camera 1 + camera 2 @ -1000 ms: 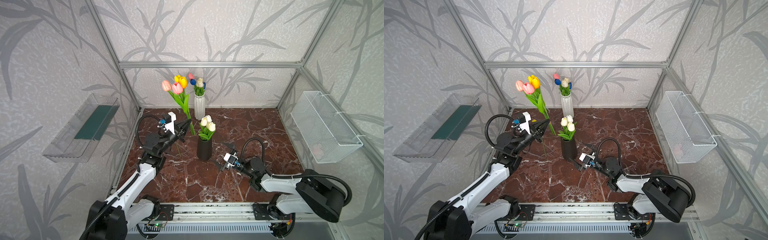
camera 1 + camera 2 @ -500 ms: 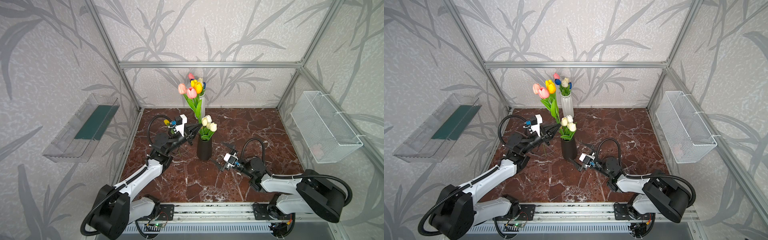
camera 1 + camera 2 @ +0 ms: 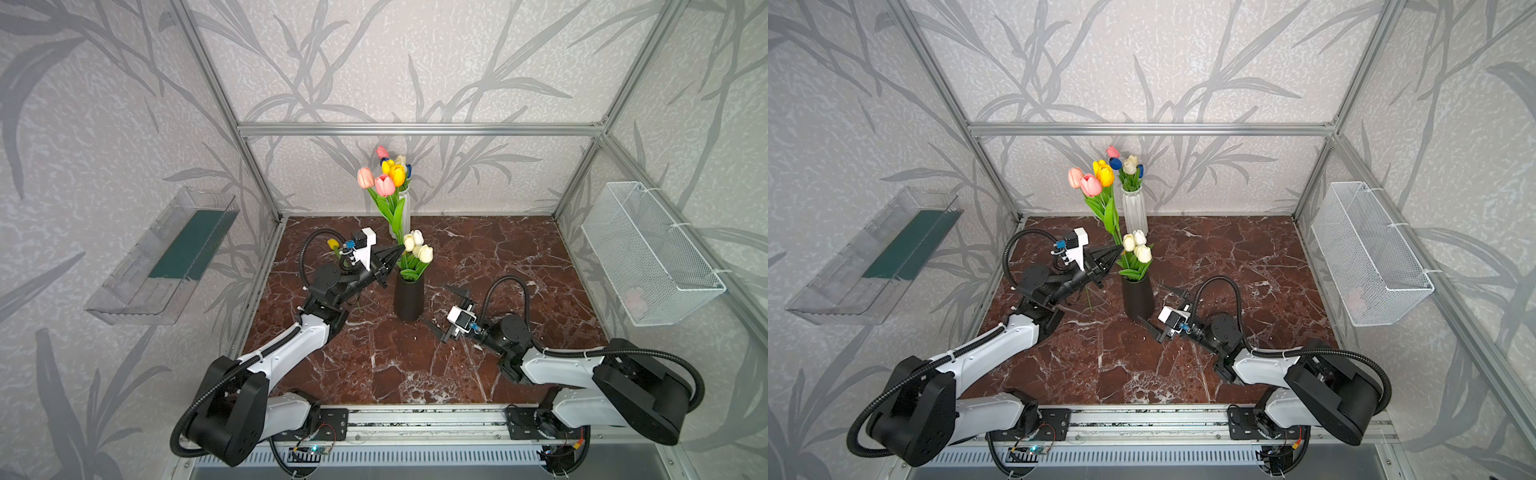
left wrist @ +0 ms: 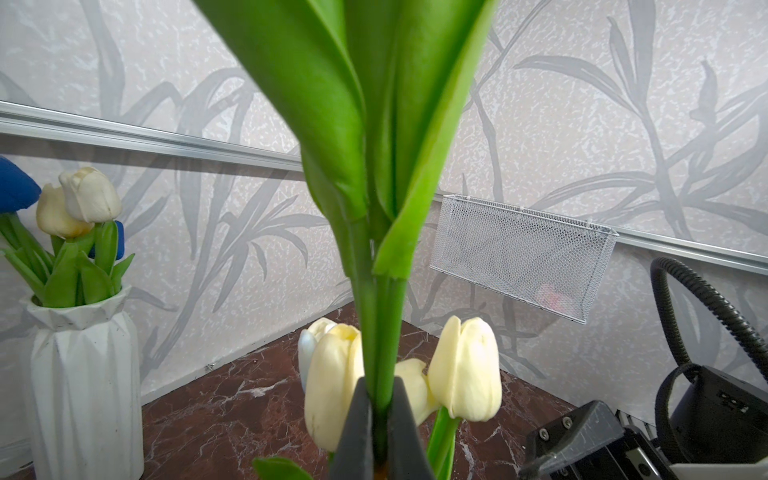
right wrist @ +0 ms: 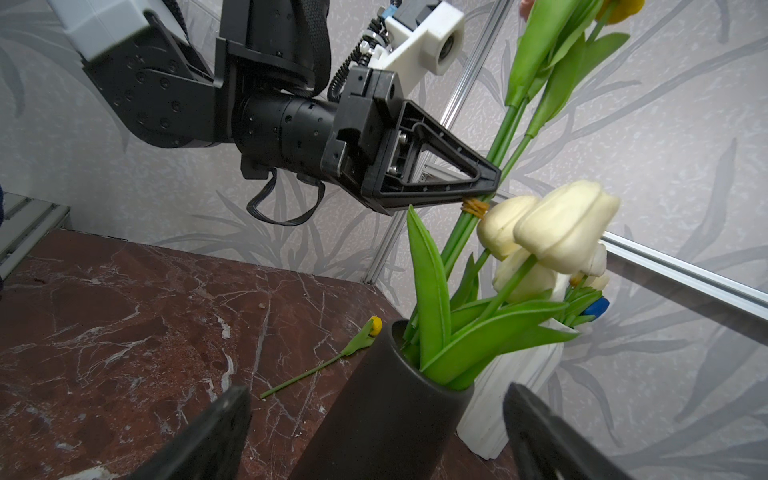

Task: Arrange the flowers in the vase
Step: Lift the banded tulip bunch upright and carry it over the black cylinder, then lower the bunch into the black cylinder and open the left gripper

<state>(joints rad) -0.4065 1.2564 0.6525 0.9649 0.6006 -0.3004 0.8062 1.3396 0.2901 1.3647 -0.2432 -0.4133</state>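
Note:
The lower stem ends of the bunch already run in among the vase's leaves, so the left gripper should next bring the stems down into the black vase's opening (image 3: 409, 276) and let go of them there.
A black vase (image 3: 409, 297) (image 3: 1138, 297) (image 5: 386, 415) stands mid-table and holds cream flowers (image 3: 417, 245) (image 4: 465, 374) (image 5: 561, 224). My left gripper (image 3: 398, 250) (image 3: 1117, 249) (image 4: 380, 399) is shut on the stems of a bunch (image 3: 384, 180) (image 3: 1090, 183) with pink and yellow heads, held upright just above the vase's mouth. The lower stem ends (image 5: 457, 237) run down among the vase's leaves, where they are hidden. My right gripper (image 3: 442, 307) (image 3: 1158, 308) (image 5: 376, 392) is open low beside the vase, its fingers apart from the vase's sides. One yellow flower (image 5: 332, 361) (image 3: 332, 243) lies on the table.
A white ribbed vase (image 3: 1134, 210) (image 4: 83, 374) with blue, white and pink tulips stands at the back. A wire basket (image 3: 648, 253) hangs on the right wall and a clear plastic shelf (image 3: 166, 257) on the left wall. Metal frame posts edge the table.
My left gripper has carried the bunch to the right, from left of the white vase to just over the black vase. The right arm has not moved.

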